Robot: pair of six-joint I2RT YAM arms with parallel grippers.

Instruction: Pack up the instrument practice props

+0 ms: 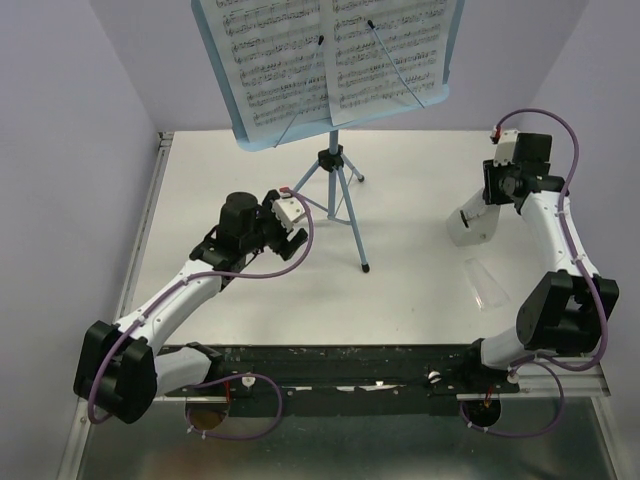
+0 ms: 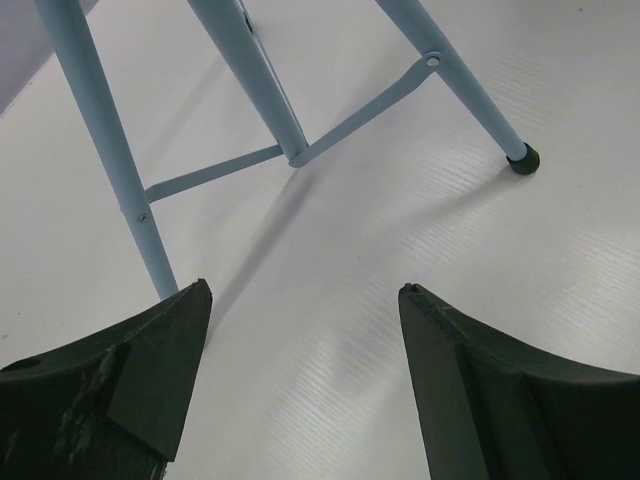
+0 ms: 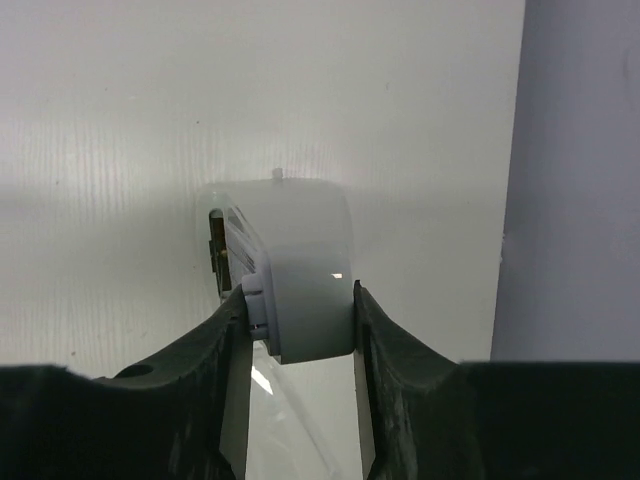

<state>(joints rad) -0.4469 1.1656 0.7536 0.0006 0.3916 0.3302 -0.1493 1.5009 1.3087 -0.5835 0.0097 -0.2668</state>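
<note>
I should bring the white box [image 1: 470,225] back and to the left of my right gripper in the top view and release it on the bare tabletop by the tripod.
The light-blue music stand [image 1: 337,165] stands at the back middle of the table. Two white sheet-music pages [image 1: 275,60] [image 1: 385,50] rest on its tray under thin wire holders. My left gripper [image 1: 297,226] hovers open just left of the tripod legs [image 2: 250,70], with nothing between its fingers [image 2: 170,360]; one black foot [image 2: 520,158] shows ahead of it. My right gripper [image 3: 300,300] is at the right of the table, both fingers pressed against the sides of a small white plastic box [image 3: 300,270] [image 1: 470,225].
A clear plastic piece [image 1: 490,285] lies flat on the table in front of the white box. The raised table rim [image 1: 150,200] runs along the left side, and purple walls close in on the left, back and right.
</note>
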